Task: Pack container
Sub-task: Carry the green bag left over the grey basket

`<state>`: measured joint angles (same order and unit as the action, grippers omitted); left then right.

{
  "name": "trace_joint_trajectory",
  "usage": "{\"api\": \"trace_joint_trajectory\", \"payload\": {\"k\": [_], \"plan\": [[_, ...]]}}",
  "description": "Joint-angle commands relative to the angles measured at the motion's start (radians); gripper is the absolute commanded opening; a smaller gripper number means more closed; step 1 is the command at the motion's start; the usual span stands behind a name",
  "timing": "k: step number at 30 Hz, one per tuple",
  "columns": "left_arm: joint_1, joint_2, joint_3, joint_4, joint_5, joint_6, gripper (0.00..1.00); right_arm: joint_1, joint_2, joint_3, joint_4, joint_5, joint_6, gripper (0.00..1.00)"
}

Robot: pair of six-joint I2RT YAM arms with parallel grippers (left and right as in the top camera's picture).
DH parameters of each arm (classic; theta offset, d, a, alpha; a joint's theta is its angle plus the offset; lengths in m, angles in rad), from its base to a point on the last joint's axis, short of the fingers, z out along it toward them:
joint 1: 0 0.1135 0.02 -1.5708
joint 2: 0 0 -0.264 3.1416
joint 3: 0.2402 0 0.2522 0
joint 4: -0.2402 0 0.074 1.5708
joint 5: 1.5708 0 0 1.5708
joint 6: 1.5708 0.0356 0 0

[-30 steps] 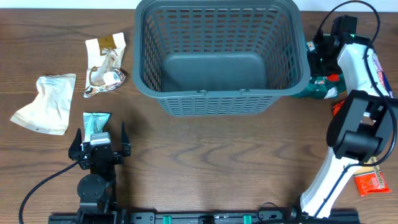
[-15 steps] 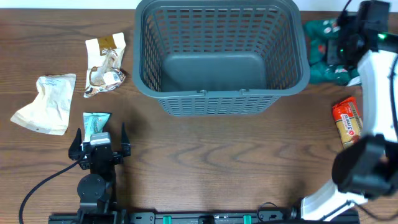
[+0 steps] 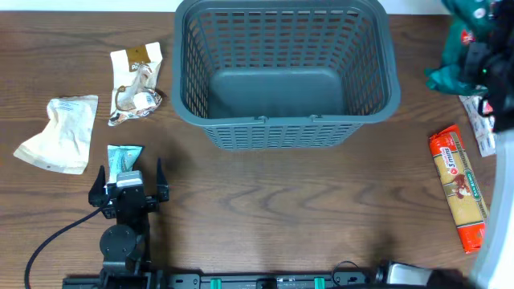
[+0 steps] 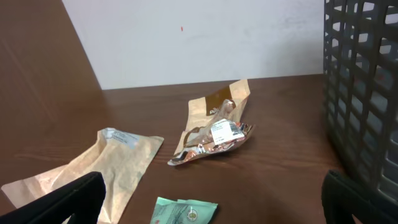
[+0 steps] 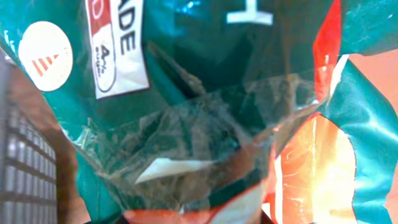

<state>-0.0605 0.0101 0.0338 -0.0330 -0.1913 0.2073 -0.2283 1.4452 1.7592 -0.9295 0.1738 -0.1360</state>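
Note:
The empty basket bottom lies left in the overhead view, so next my right gripper should carry the packet that way over the basket's rim, lower and release it.
The container, a large dark grey lattice basket, stands at the back centre; its wall also shows in the left wrist view and at the left edge of the right wrist view. My right gripper is raised at the far right, beyond the basket's right rim, shut on a crinkled teal and orange snack packet. That packet fills the right wrist view and hides the fingers. My left gripper is open and empty near the front left, just in front of a small teal packet, which also shows in the left wrist view.
A beige pouch and a brown-and-white packet lie left of the basket. A long orange packet and a white packet lie at the right. The left arm's cable runs along the front left.
My right arm has swung up and to the right, lifting the teal packet off the table beside the basket. This has uncovered the long orange packet. The left arm has not moved.

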Motion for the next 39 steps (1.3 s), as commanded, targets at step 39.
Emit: {"api": "trace_joint_trajectory", "payload": {"k": [39], "plan": [[0.005,-0.006,-0.030,-0.018,-0.018,0.005,0.99,0.594,0.145,0.246,-0.169,-0.197,-0.041,0.01]]}}
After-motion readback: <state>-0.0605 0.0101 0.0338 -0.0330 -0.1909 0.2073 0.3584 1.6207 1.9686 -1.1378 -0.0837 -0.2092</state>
